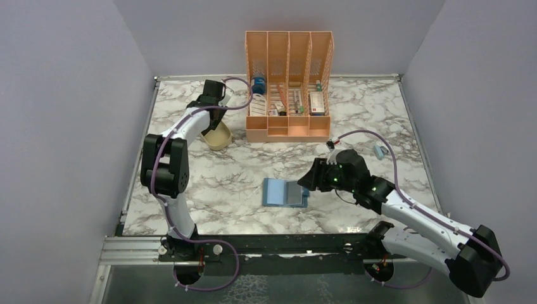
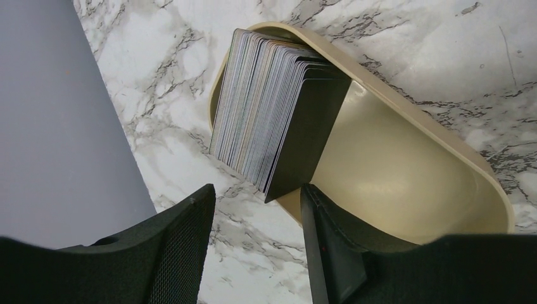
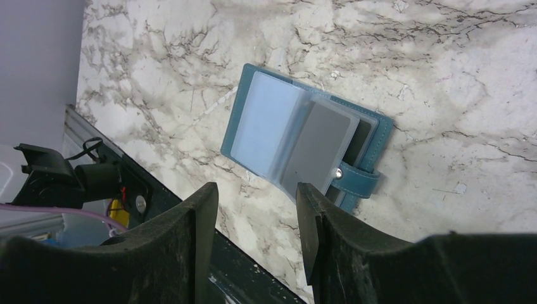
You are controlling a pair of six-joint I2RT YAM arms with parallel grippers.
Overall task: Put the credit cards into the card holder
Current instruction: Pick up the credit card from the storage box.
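Note:
I should next lower my left gripper over the corner of the dark credit card, which is between its open fingers.
The teal-blue card holder (image 1: 285,192) lies open on the marble table near the middle; in the right wrist view (image 3: 303,139) it shows a pale blue sleeve, a grey sleeve and a snap tab. My right gripper (image 3: 257,190) is open and empty, hovering just beside its near edge. A stack of credit cards (image 2: 272,123) stands on edge in the beige tray (image 2: 405,190), dark card facing out. My left gripper (image 2: 258,193) is open and empty, just short of the stack's lower corner, over the tray (image 1: 218,136) at the back left.
An orange slotted desk organiser (image 1: 289,85) with small items stands at the back centre. A small pale blue object (image 1: 379,151) lies at the right. Grey walls enclose the table; a black rail (image 1: 272,244) runs along the near edge.

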